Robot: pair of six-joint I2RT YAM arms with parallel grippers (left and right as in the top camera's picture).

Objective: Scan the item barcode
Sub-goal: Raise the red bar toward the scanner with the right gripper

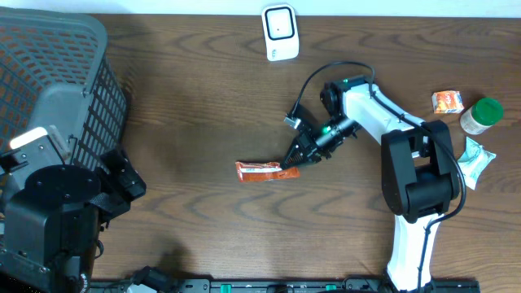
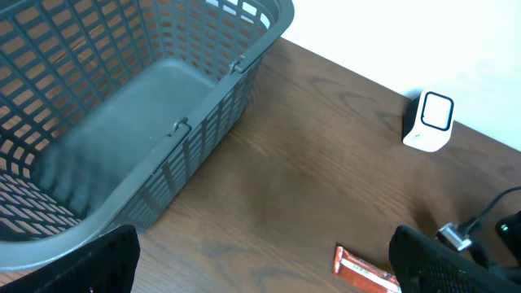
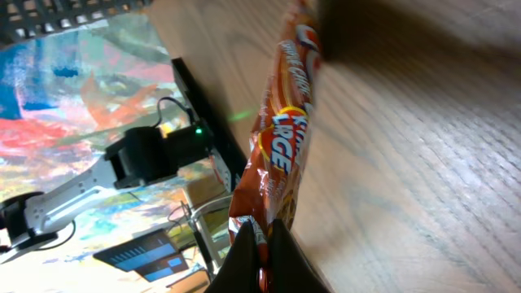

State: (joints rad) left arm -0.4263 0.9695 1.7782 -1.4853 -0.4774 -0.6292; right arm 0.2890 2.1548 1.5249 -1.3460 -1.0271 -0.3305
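The bare table just short [image 1: 286, 94] of the white scanner [image 1: 279, 32] is clear, so the robot's right gripper needs to swing the packet outward to the scanner next and release it there.
The item is a long orange-red snack packet [image 1: 259, 172] held in the air above mid-table. My right gripper [image 1: 293, 159] is shut on its right end. In the right wrist view the packet [image 3: 277, 155] stretches away from the black fingertips [image 3: 281, 256], which pinch its crimped edge. No barcode shows on its visible face. The white scanner [image 1: 279, 32] stands at the table's far edge, also seen in the left wrist view [image 2: 429, 122]. My left gripper [image 2: 260, 260] hovers open at the left above the table, with nothing between its fingers [image 2: 431, 260]; the packet's left end [image 2: 362, 270] shows near the right one.
A grey mesh basket [image 1: 57, 73] fills the far left, its wall [image 2: 195, 138] below the left wrist. At the right edge sit a small orange box [image 1: 447, 101], a green-capped bottle [image 1: 480, 115] and a pale green sachet [image 1: 474, 158]. A cable [image 1: 326, 73] loops off the right arm.
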